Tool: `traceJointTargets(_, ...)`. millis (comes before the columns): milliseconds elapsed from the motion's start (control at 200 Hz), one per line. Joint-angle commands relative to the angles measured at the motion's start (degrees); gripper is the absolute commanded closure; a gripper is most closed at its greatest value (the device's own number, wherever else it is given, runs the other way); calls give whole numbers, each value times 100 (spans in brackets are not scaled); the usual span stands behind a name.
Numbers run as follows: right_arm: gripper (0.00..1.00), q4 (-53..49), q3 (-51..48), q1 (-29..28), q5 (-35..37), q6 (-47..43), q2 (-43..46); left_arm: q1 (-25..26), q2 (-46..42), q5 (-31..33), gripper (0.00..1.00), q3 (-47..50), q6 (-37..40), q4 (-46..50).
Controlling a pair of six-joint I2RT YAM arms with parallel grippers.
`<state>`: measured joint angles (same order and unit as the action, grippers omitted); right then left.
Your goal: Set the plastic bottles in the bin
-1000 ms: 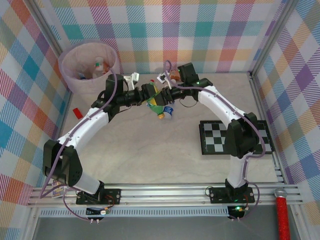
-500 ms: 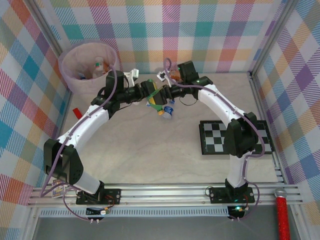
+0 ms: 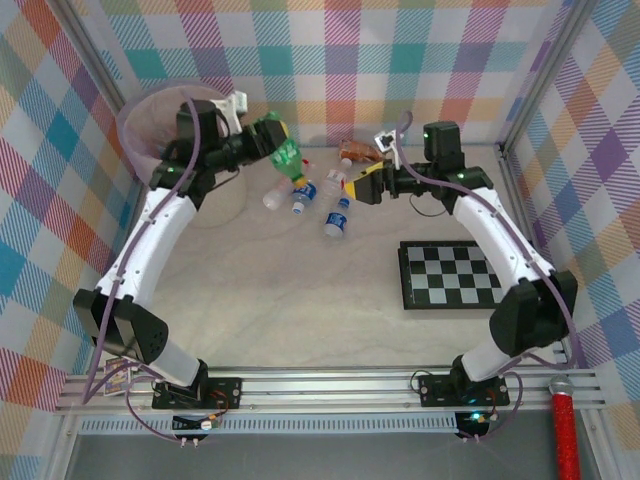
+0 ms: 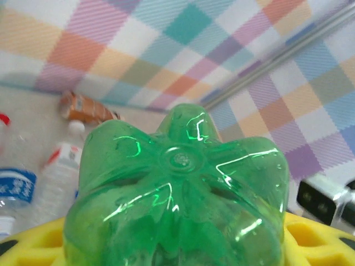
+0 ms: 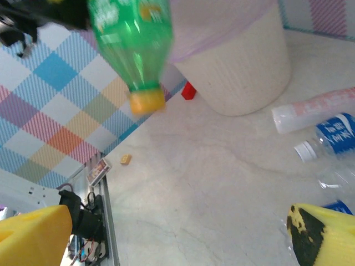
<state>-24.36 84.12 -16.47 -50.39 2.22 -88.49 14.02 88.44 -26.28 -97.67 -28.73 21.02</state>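
My left gripper will next swing the green bottle (image 3: 282,153) over the bin's opening toward the bin's side, lower it inside the bin's rim, then open.
My left gripper (image 3: 258,140) is shut on a green plastic bottle (image 3: 282,153), held in the air just right of the bin (image 3: 135,120), cap pointing down. In the left wrist view the bottle's base (image 4: 177,183) sits between my yellow fingers (image 4: 319,238). My right gripper (image 3: 362,186) stands open and empty above the table, to the right of the loose bottles. Several clear bottles (image 3: 303,195) with blue or red labels lie on the table, and a brown-wrapped one (image 3: 358,152) lies by the back wall. The right wrist view shows the green bottle (image 5: 130,39), the bin (image 5: 233,61) and clear bottles (image 5: 333,136).
A black-and-white checkerboard (image 3: 450,275) lies at the right of the table. A small red block (image 5: 188,90) sits beside the bin's foot. Plaid walls close in the back and sides. A red-handled tool (image 3: 565,430) lies beyond the front rail at the right.
Both grippers were together at the green bottle. The right gripper has opened and drawn back to the right; the left arm has swung the bottle up and left, toward the bin.
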Motion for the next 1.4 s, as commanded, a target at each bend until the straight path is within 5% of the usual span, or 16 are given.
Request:
traceJointTargets(0, 1, 38, -428, 53, 396, 236, 282, -355, -5, 676, 56, -755, 573, 742)
traceJointTargets(160, 1, 496, -1335, 80, 605, 774, 934, -838, -54, 1974, 61, -1043, 746, 580)
traceJointTargets(405, 1, 658, -2130, 74, 956, 1085, 1641, -1770, 815, 3050, 65, -2020, 1071, 827)
traceJointTargets(670, 1, 451, -2246, 73, 1227, 1056, 1918, -2096, 2378, 3271, 67, -3677, 1694, 2074)
traceJointTargets(1120, 1, 193, -2052, 73, 1940, 1276, 1732, -2016, 3378, 3345, 67, -3711, 2302, 2694)
traceJointTargets(1395, 1, 36, -1824, 84, 2501, 1828, 1529, -1961, 3363, 3257, 41, -3474, 2431, 2696)
